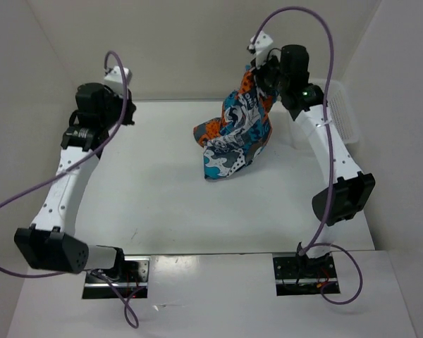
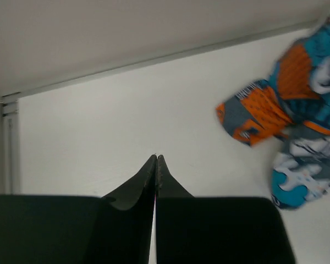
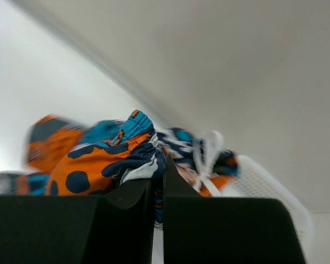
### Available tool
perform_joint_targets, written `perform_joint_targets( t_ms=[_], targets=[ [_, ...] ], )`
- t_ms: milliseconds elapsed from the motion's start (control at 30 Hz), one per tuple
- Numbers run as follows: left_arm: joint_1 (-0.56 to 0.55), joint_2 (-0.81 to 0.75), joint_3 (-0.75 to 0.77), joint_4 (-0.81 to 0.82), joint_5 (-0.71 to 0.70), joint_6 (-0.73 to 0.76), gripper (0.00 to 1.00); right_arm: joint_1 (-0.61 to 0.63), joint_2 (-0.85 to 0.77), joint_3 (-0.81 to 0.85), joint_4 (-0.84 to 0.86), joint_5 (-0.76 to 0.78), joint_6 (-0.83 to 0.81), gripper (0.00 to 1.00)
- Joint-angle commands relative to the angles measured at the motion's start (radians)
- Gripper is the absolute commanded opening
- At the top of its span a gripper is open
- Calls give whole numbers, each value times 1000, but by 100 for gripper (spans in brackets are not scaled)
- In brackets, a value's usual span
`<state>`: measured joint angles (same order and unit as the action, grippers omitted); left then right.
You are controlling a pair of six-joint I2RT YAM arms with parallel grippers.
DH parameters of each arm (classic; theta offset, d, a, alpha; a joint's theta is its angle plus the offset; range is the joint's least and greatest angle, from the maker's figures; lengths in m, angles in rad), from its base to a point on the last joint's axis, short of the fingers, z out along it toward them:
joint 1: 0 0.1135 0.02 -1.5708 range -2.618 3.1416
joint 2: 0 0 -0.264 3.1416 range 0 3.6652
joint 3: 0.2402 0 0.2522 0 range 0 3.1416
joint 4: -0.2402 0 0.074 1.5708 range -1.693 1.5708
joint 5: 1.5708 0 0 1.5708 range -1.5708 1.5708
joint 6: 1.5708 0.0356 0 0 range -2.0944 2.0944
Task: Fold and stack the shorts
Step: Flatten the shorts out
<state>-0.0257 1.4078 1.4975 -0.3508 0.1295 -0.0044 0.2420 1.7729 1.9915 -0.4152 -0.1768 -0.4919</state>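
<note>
I should next lower the held fold with my right gripper, down and back toward my base, and let go of it while still above the table (image 1: 264, 141), to lay the bunched cloth out flat.
The shorts (image 1: 234, 134), cloth with a teal, orange, white and black cartoon print, hang bunched from my right gripper (image 1: 262, 76) at the back right; their lower end rests on the table. In the right wrist view the jaws are shut on a fold of the shorts (image 3: 99, 165), with a white drawstring beside it. My left gripper (image 1: 127, 111) is shut and empty, held over the back left of the table, well left of the shorts. In the left wrist view its fingertips (image 2: 155, 159) meet and the shorts (image 2: 297, 121) lie far right.
A white plastic mesh basket (image 1: 344, 113) stands at the right wall, behind my right arm; it also shows in the right wrist view (image 3: 269, 181). White walls enclose the table at the back and both sides.
</note>
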Motion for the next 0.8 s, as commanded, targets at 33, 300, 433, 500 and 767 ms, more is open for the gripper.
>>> perform_joint_targets(
  t_ms=[33, 300, 433, 500, 767],
  targets=[
    [-147, -114, -195, -89, 5, 4, 9, 201, -64, -115, -112, -46, -45, 0],
    [-109, -153, -237, -8, -41, 4, 59, 309, 49, 258, 7, -112, 433, 0],
    [-59, -179, -224, 10, -53, 4, 67, 309, 68, 285, 38, 72, 452, 0],
    [-59, -199, -235, 10, -53, 4, 70, 295, 25, 189, 38, 154, 421, 0],
    [-120, -208, -327, -111, 30, 4, 77, 100, -179, -391, 58, 140, 261, 0]
  ],
)
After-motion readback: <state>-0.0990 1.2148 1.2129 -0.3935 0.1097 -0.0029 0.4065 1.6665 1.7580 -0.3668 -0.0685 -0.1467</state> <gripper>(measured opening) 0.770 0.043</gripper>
